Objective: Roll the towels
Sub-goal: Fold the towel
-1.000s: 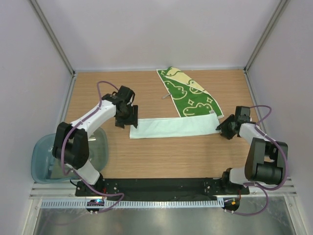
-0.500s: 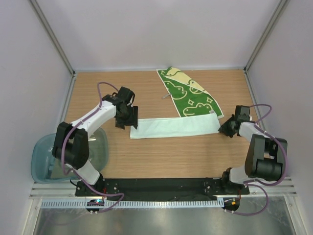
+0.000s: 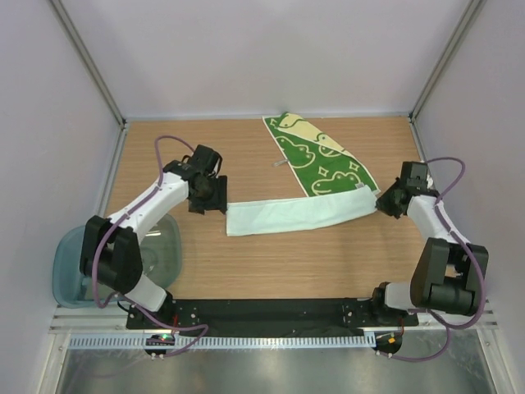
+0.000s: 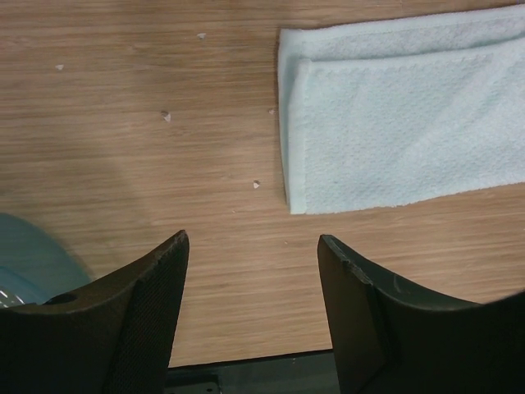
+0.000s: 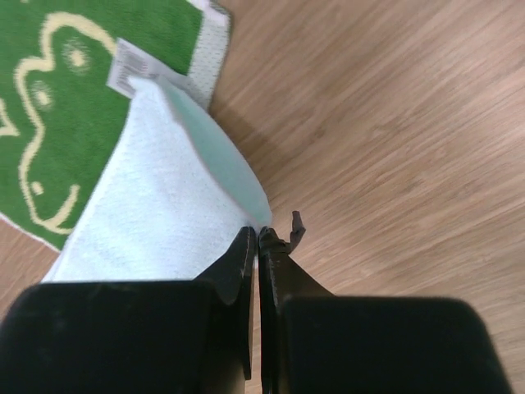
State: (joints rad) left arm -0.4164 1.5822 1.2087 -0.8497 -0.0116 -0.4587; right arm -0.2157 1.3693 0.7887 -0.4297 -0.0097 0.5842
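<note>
The pale mint-blue towel lies long, so the right gripper needs to carry its lifted end to the left in the top view, over onto the towel's opposite end (image 3: 235,219), and let it go.
The pale mint-blue towel (image 3: 297,215) lies folded in a long strip across the middle of the table. Its left end shows in the left wrist view (image 4: 402,123). My right gripper (image 3: 383,199) is shut on the strip's right end (image 5: 176,205) and holds that end lifted above the wood, over the green towel's corner. The green towel with cream patches and white doodles (image 3: 316,156) lies flat behind it, and shows in the right wrist view (image 5: 74,90). My left gripper (image 3: 215,199) is open and empty, just left of the strip's left end.
A translucent teal-grey bin (image 3: 70,263) stands at the table's left front, under the left arm; its rim shows in the left wrist view (image 4: 33,254). White walls close the back and sides. Small crumbs (image 4: 166,116) dot the wood.
My right gripper has moved back and right with the mint towel's end, dragging the strip to the right. My left gripper has drawn slightly left, off the strip's left end.
</note>
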